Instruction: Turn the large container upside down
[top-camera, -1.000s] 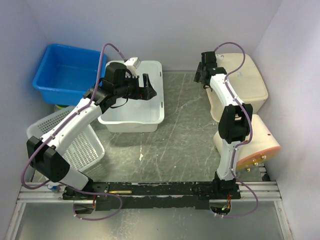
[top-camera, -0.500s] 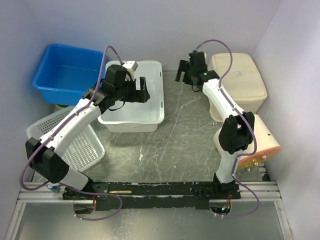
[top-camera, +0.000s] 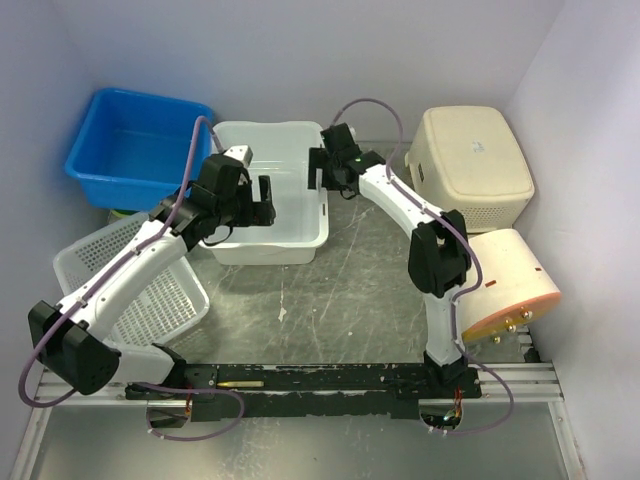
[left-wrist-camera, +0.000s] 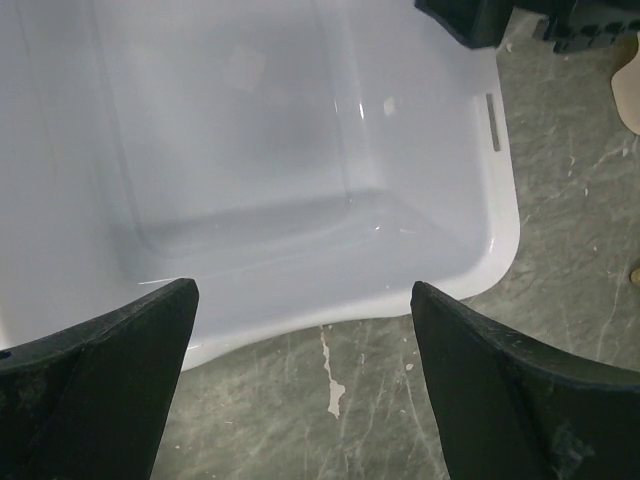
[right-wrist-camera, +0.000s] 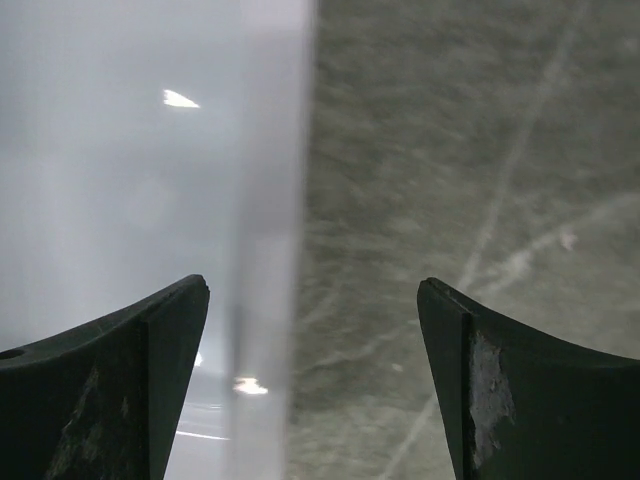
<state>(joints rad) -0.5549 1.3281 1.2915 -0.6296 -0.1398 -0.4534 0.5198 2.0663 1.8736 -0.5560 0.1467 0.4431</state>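
My right gripper is open and should next go left in the top view, across the tub onto its rim by the blue bin, because the tub stands upright.
The large white tub (top-camera: 300, 246) stands upright and empty at the back middle of the table. My left gripper (top-camera: 268, 200) is open above the tub's near rim, holding nothing. In the left wrist view the gripper (left-wrist-camera: 303, 288) hangs over the middle of the tub's near rim (left-wrist-camera: 470, 260). My right gripper (top-camera: 322, 178) is open at the tub's right rim. In the right wrist view the blurred rim (right-wrist-camera: 270, 250) runs between the jaws of the right gripper (right-wrist-camera: 312, 284), nearer the left finger; the jaws do not touch it.
A blue bin (top-camera: 135, 150) stands at the back left, with a white lattice basket (top-camera: 150, 290) tilted in front of it. A beige container (top-camera: 470, 165) sits upside down at the back right. Another beige tub (top-camera: 510, 285) lies on its side near the right arm.
My right arm has swung left from the beige container to the white tub's right rim. My left gripper has drawn back to the left over the tub. The tub has not moved.
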